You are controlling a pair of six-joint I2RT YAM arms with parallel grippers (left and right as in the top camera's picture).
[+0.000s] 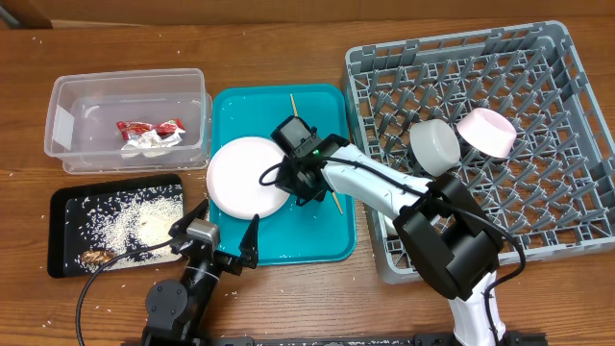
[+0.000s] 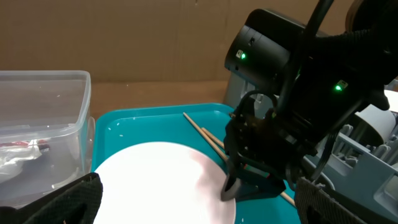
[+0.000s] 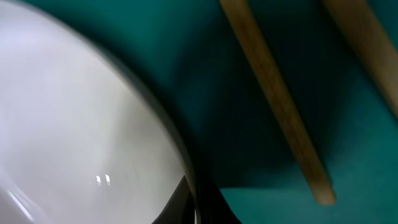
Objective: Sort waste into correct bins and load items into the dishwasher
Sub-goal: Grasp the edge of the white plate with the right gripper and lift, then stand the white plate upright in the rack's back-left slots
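Note:
My right gripper will next raise the plate outward over the rack and then lower it tilted upright among the rack's empty wires beyond the bowl.
The large whitish plate (image 1: 245, 178) lies on the left of a teal tray (image 1: 327, 240). My right gripper (image 1: 300, 187) reaches across from the rack and pinches the plate's right rim; the left wrist view (image 2: 229, 186) and right wrist view (image 3: 199, 205) show this too. Two wooden chopsticks (image 1: 293, 101) lie on the tray under that arm, right of the plate (image 3: 74, 112). My left gripper (image 1: 223, 231) is open and empty at the tray's front edge, facing the plate (image 2: 161, 180). The whitish bowl (image 1: 434, 144) and pink dish (image 1: 487, 130) sit in the grey rack (image 1: 567, 144). The tiny cup is out of view.
The clear tub (image 1: 77, 96) at the back left holds the red-and-white wrapper (image 1: 149, 135). The black tray (image 1: 67, 207) in front of it holds rice (image 1: 130, 216) and brown scraps (image 1: 96, 257). Stray rice grains dot the wooden table.

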